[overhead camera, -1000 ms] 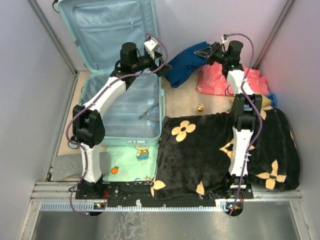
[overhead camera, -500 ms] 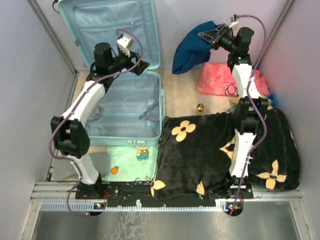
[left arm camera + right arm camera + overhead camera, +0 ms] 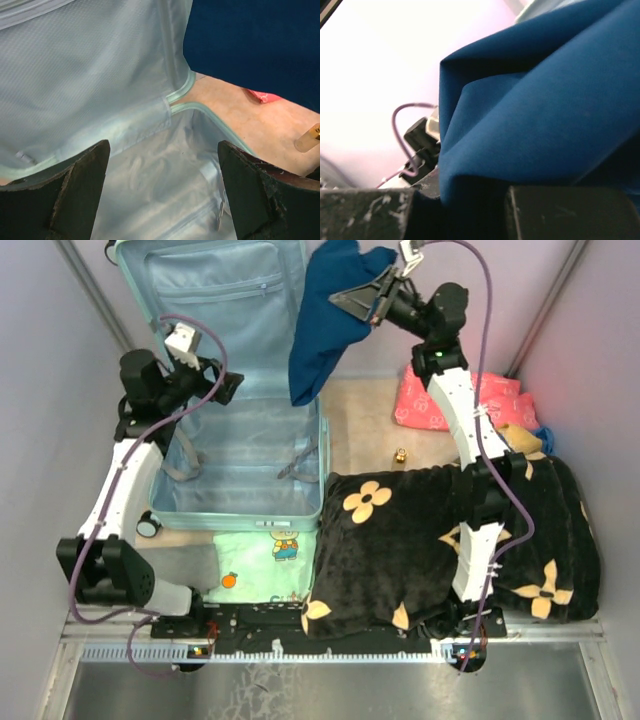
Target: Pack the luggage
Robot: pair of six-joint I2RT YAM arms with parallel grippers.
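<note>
My right gripper is going to swing back over the inside [image 3: 250, 453] of the suitcase first. Then it will tilt downward to bring the dark blue garment down into the suitcase.
The luggage [image 3: 245, 508], a pale mint-blue suitcase, lies open at the left with its lid leaning on the back wall; its grey-blue lining [image 3: 100, 80] fills the left wrist view. My right gripper [image 3: 372, 297] is shut on a dark blue garment [image 3: 320, 325] that hangs in the air over the suitcase's right rim and fills the right wrist view [image 3: 545, 110]. My left gripper [image 3: 228, 386] stands open and empty above the suitcase's left side, its fingers [image 3: 75, 195] wide apart over the empty inside.
A black blanket with tan flowers [image 3: 420, 540] covers the right front of the table. A pink cloth [image 3: 440, 400] lies behind it, a small gold object [image 3: 401, 454] on the bare wood. A light green cloth with a cartoon print [image 3: 265, 565] lies before the suitcase.
My right gripper has lifted the blue garment off the table and carried it up and left toward the suitcase. My left arm has swung left, away from the suitcase's right side.
</note>
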